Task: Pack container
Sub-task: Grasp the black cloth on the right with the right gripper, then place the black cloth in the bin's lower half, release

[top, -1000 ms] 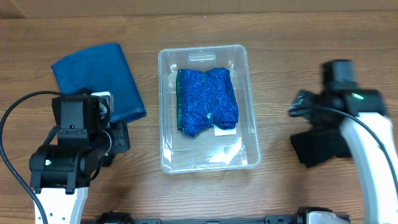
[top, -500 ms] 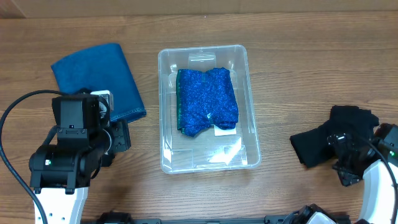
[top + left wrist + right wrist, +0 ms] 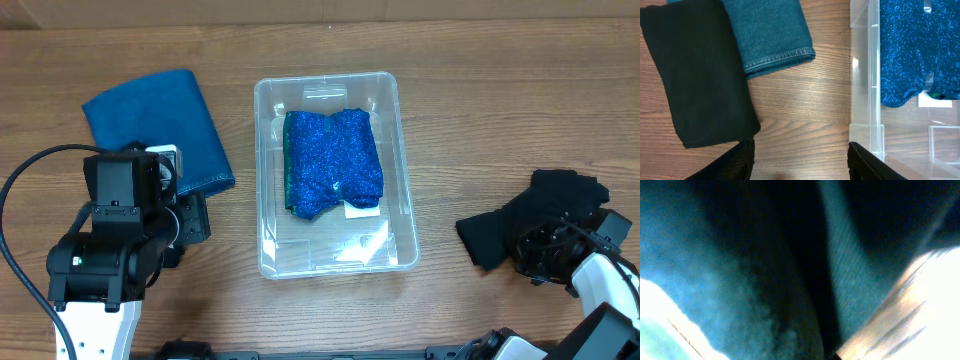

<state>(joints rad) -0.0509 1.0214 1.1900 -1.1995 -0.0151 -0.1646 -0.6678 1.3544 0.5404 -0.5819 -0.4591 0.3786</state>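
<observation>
Next, the right gripper lifts the black cloth, then lowers it into the container at its near end (image 3: 336, 243), which the blue cloth leaves empty.
The clear container (image 3: 262, 180) sits mid-table with a folded sparkly blue cloth (image 3: 333, 160) inside; its wall (image 3: 862, 75) and that cloth (image 3: 912, 50) also show in the left wrist view. At the front right lies a crumpled black cloth (image 3: 500, 232), and my right gripper (image 3: 538, 252) is pressed down into it and shut on it. The right wrist view is filled with blurred dark fabric. My left gripper (image 3: 800, 167) hangs open over bare wood just left of the container, with nothing between its fingers.
A folded blue denim cloth (image 3: 155, 125) lies at the back left, its hem (image 3: 770, 35) ahead of my left gripper. A folded black cloth (image 3: 695, 75) lies beside it. The left arm's cable loops at the table's left edge.
My right arm swung from the container's right side down to the black cloth at the front right and shut on it. The cloth's corner shifted slightly left. The left arm stayed still.
</observation>
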